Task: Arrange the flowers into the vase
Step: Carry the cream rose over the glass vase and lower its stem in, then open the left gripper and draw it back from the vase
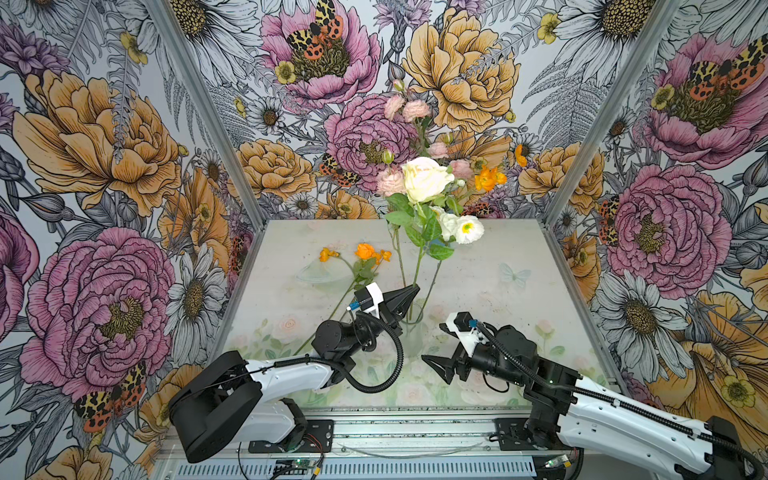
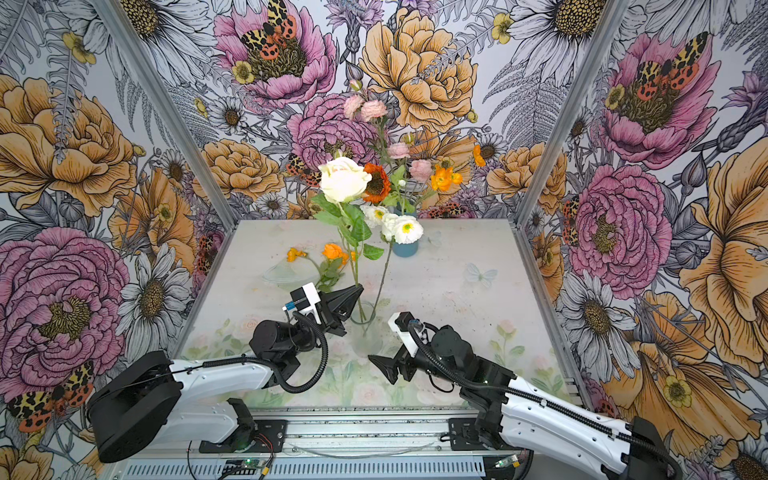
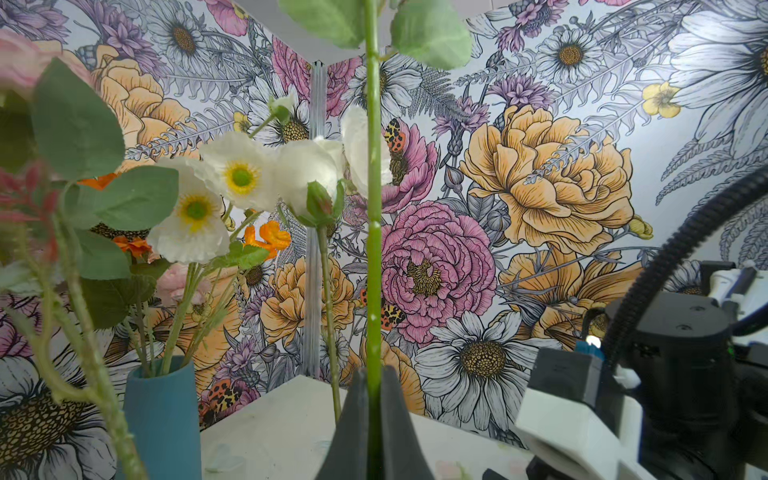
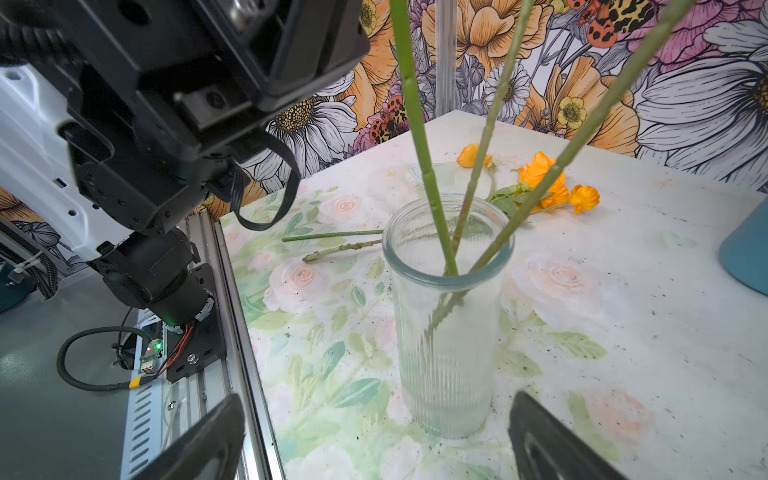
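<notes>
My left gripper moves down toward the vase's rim next and releases the thick stem, because the stem's lower end reaches only just inside the vase's opening.
The clear ribbed glass vase stands mid-table with three green stems in it. My left gripper is shut on the thick stem of the cream rose just above the vase's rim. White yellow-centred flowers lean to the right beside the rose. Orange flowers lie flat on the table behind the vase. My right gripper is open, low, in front of the vase, holding nothing.
A blue vase at the back holds pink and orange flowers and an orange sunflower. A pale printed pattern is on the tabletop at the back left. Flowered walls close in three sides, and a metal rail runs along the front.
</notes>
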{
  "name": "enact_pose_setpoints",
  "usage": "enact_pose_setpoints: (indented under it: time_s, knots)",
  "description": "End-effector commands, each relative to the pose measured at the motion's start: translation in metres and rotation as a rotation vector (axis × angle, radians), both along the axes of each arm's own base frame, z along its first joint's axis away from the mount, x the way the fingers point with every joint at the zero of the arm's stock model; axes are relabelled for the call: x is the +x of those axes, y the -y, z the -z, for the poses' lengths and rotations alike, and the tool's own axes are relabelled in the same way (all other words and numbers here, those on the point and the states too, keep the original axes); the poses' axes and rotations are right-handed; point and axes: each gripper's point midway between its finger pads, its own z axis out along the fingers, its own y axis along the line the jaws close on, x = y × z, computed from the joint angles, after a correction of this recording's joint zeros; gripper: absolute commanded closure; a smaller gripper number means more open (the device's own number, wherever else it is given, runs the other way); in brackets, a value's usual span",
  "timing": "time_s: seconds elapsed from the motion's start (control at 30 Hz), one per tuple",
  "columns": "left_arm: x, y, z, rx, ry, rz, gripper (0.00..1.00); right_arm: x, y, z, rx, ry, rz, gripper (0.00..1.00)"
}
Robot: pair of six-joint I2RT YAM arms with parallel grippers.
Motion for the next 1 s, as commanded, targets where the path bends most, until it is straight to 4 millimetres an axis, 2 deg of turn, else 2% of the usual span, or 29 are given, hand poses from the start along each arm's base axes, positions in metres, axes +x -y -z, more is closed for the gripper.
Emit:
enact_pose_setpoints:
  time_s: [0.0, 0.3, 0.5, 0.63, 0.73, 0.8, 0.87, 0.97]
  knots:
    - [-0.009, -0.002, -0.005, -0.020, 0.052, 0.010, 1.00, 0.001, -0.001, -0.001, 0.014, -0.004, -0.004, 0.00]
    - [0.005, 0.012, 0.046, 0.064, -0.083, 0.022, 1.00, 0.000, -0.002, 0.003, 0.013, -0.012, -0.009, 0.00]
    - [0.008, 0.014, 0.066, 0.095, -0.128, 0.012, 1.00, 0.000, -0.001, 0.004, 0.013, -0.015, -0.006, 0.01]
    - [0.007, 0.008, 0.072, 0.104, -0.142, -0.004, 0.98, 0.000, -0.001, 0.005, 0.012, -0.016, -0.004, 0.00]
    - [0.005, 0.002, 0.072, 0.099, -0.143, -0.021, 0.92, 0.000, -0.001, 0.006, 0.013, -0.017, -0.007, 0.01]
    - [0.005, -0.003, 0.071, 0.092, -0.142, -0.037, 0.83, 0.000, -0.002, 0.006, 0.013, -0.017, -0.007, 0.01]
    - [0.004, -0.006, 0.068, 0.086, -0.135, -0.043, 0.81, 0.000, -0.003, 0.006, 0.014, -0.018, -0.010, 0.00]
    - [0.004, -0.009, 0.062, 0.071, -0.124, -0.048, 0.65, 0.001, -0.005, 0.008, 0.014, -0.024, -0.010, 0.01]
